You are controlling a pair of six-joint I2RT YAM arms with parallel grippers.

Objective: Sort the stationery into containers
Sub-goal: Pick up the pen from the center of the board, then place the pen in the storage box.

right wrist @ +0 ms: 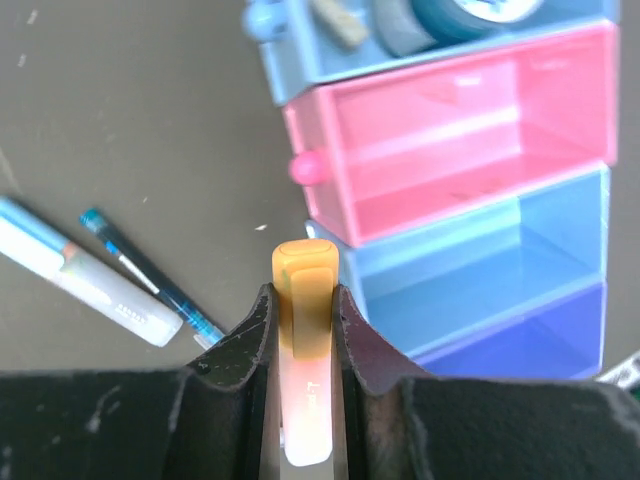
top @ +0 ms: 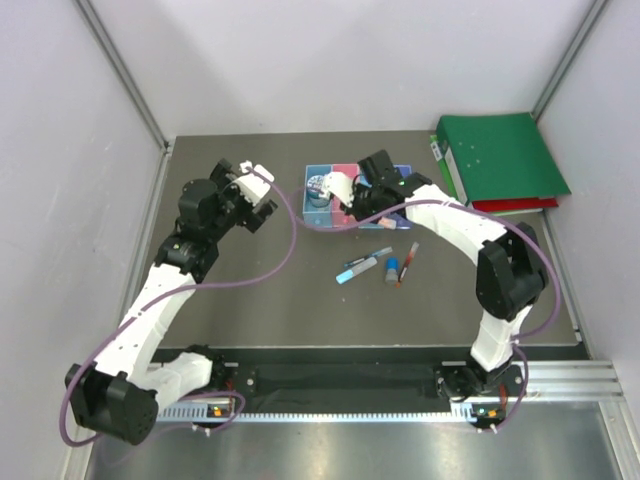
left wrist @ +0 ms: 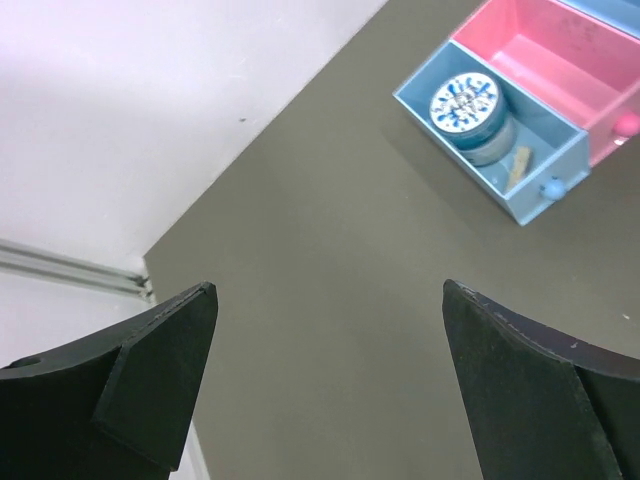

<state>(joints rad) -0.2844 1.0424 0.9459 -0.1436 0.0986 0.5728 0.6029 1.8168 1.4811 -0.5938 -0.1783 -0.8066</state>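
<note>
My right gripper moves outward over the purple bin (right wrist: 532,340) next, turning the highlighter along its length, then lowers, as the cap hovers by the light-blue bin.
My right gripper (right wrist: 303,292) is shut on an orange-yellow highlighter (right wrist: 305,262), whose cap sticks out past the fingertips. The cap hovers by the front ends of the pink bin (right wrist: 450,140) and the light-blue bin (right wrist: 480,270). The purple bin (right wrist: 545,335) is beyond them. The blue bin (left wrist: 560,165) holds a round blue disc (left wrist: 466,102) and a tan eraser (left wrist: 520,163). A light-blue marker (top: 362,266), a small blue cylinder (top: 392,270) and a red pen (top: 408,262) lie on the table. My left gripper (left wrist: 330,300) is open over bare table, left of the bins.
Green binders (top: 500,155) lie stacked on a red folder (top: 515,205) at the back right. A thin blue-tipped pen (right wrist: 150,275) lies beside the marker (right wrist: 85,275). The left side wall stands close to the left arm (top: 160,290).
</note>
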